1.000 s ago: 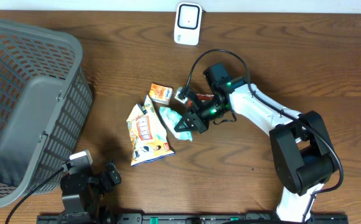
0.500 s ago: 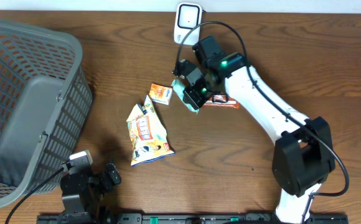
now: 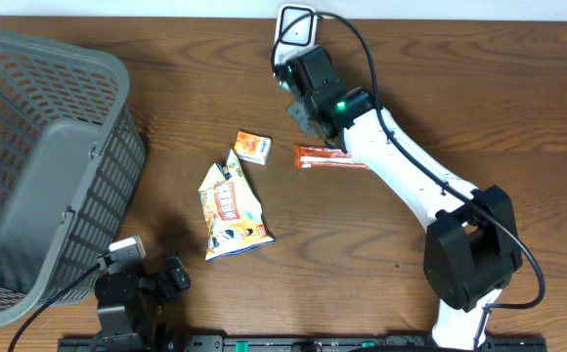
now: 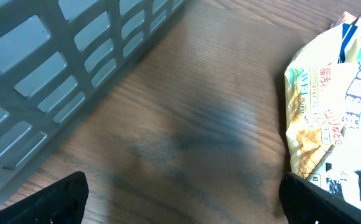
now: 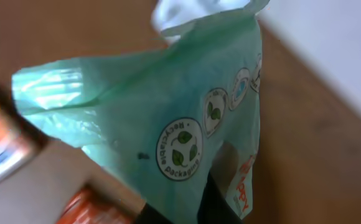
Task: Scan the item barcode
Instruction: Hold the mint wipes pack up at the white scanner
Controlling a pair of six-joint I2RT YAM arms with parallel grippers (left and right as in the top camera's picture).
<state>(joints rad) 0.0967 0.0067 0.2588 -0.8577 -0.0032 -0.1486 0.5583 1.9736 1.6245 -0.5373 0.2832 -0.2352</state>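
Observation:
The right gripper needs to hold the packet at the scanner next, before carrying it off to release it. The bare wood by the teal item lies to its right in the overhead view.
My right gripper is shut on a pale green packet printed with "recyclable packaging" roundels; the packet hangs up from the jaws and fills the right wrist view. From overhead that gripper sits just in front of the white barcode scanner at the table's back edge, and the arm hides most of the packet there. My left gripper is open low over bare wood at the front left, its black fingertips wide apart with nothing between them.
A grey mesh basket stands at the left, its wall close to my left gripper. A yellow snack bag, a small orange box and an orange bar lie mid-table.
My right arm has lifted the green packet from beside the snack bag and carried it back to the scanner, uncovering the orange bar. The left arm has not moved.

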